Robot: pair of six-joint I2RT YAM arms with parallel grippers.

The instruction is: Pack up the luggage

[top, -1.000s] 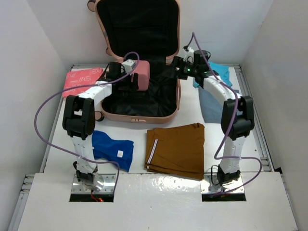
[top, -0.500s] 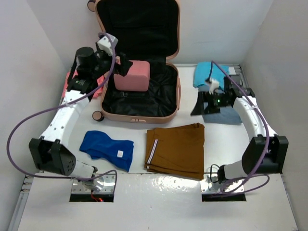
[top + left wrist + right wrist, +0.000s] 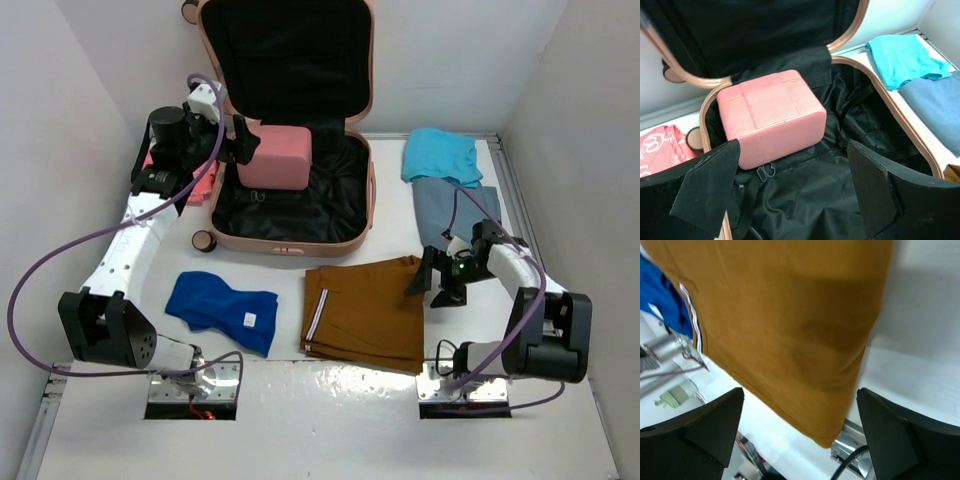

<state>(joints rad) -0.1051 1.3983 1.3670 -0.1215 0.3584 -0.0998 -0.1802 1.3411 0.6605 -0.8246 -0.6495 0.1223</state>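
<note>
The brown garment's side edge (image 3: 421,313) (image 3: 846,407) is still below the gap between the open fingers. My right gripper should therefore move down and a little back next, with its fingers on both sides of that edge.
The salmon-pink suitcase (image 3: 290,243) lies open at the back of the table, lid (image 3: 285,50) upright against the wall, black lining showing. A small pink pouch (image 3: 275,157) sits in its back left corner; it also shows in the left wrist view (image 3: 771,114). My left gripper (image 3: 243,142) is open and empty, high over the suitcase. My right gripper (image 3: 432,280) is open and empty over the right edge of the folded brown garment (image 3: 368,310), which also shows in the right wrist view (image 3: 790,315).
A blue garment (image 3: 225,308) lies front left. A red garment (image 3: 200,180) lies left of the suitcase, partly behind my left arm. A teal garment (image 3: 440,155) and a grey one (image 3: 455,205) lie at the right. White walls enclose the table.
My right gripper has come from the suitcase's right rim forward to the brown garment's right edge. My left gripper has risen well up from beside the pouch.
</note>
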